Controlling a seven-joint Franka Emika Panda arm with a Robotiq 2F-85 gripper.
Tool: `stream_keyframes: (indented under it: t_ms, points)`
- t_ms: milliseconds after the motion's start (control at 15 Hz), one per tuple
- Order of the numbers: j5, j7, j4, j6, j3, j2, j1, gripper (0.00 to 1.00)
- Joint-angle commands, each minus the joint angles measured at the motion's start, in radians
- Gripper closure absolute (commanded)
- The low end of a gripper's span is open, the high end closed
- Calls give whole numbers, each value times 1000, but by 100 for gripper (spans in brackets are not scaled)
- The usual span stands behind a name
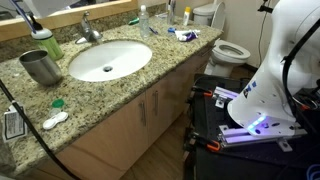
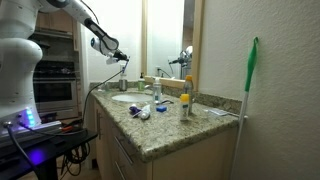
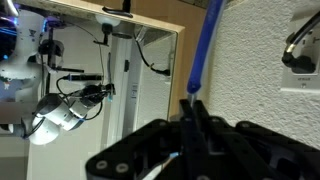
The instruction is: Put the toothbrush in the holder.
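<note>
I need to lower my gripper next toward the grey tumbler's opening point(image 1: 35, 55), tilt the blue end of the toothbrush down into it and then let go, because the toothbrush hangs high above the counter.
The holder point(image 1: 40, 67) is a plain grey metal tumbler standing upright on the granite counter, left of the sink. My gripper point(image 3: 192, 105) is shut on the toothbrush point(image 3: 205, 50). The toothbrush is a slim stick that looks blue below the jaws, with a short whitish end above them. In an exterior view my gripper point(image 2: 115, 55) hangs high over the far end of the counter, well above the counter top. The wrist view faces a wall and a mirror, and the holder shows as a reflection in the mirror.
A white sink point(image 1: 108, 60) with a faucet point(image 1: 90, 32) sits mid-counter. A green soap bottle point(image 1: 45, 42) stands behind the holder. A white-and-purple tube point(image 1: 183, 34) lies at the far end. A toilet point(image 1: 228, 50) stands beyond. A green-handled brush point(image 2: 250, 70) leans on the wall.
</note>
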Motion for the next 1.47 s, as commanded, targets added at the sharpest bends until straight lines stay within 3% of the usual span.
stream_keyframes:
  t_ms: [0,733,867,1000,1067,1400]
  points:
    - [-4,-4,-1,-16,-2,7,2,98]
    - [23,-86,157,-40,-1,169,24,98]
    - [4,-56,115,-38,4,145,22,93]
    - [4,-55,112,-37,4,145,22,93]
    - [4,-55,112,-37,4,145,22,98]
    - [23,-61,161,-13,7,197,17,98]
